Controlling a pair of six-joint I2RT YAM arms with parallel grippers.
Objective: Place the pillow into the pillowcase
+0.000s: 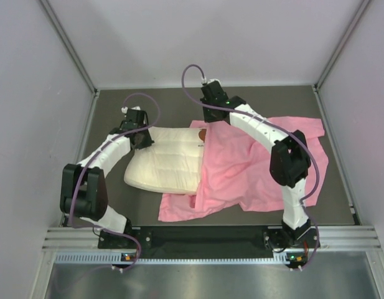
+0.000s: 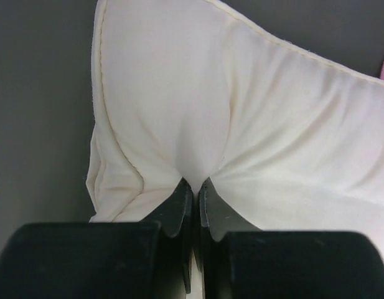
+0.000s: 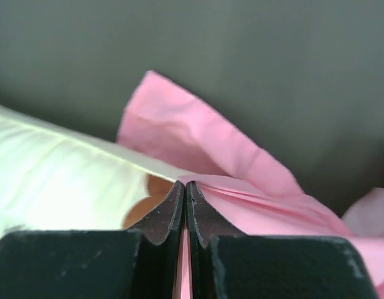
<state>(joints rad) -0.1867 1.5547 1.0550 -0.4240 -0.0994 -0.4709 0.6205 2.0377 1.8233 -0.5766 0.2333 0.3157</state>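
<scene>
To the right of my left gripper in the top view, the pillowcase's edge [image 1: 204, 165] covers only the pillow's end: I will lift the pillow toward it, lower and release.
The cream-white quilted pillow [image 1: 165, 163] lies left of centre, its right end under the edge of the pink pillowcase [image 1: 254, 165]. A brown print [image 1: 202, 134] shows at the pillow's far right corner. My left gripper [image 1: 144, 138] is shut on the pillow's far left edge; in the left wrist view [image 2: 195, 185] the cream fabric [image 2: 241, 112] bunches between the jaws. My right gripper [image 1: 211, 117] is shut on the pillowcase's far left edge; in the right wrist view [image 3: 185, 185] pink fabric [image 3: 254, 180] is pinched, with the pillow [image 3: 55, 180] and brown print [image 3: 148, 199] just left.
The dark table mat [image 1: 148, 103] is bounded by grey walls on three sides and a metal rail [image 1: 210, 240] at the near edge. The pillowcase spreads crumpled toward the right wall [image 1: 360, 124].
</scene>
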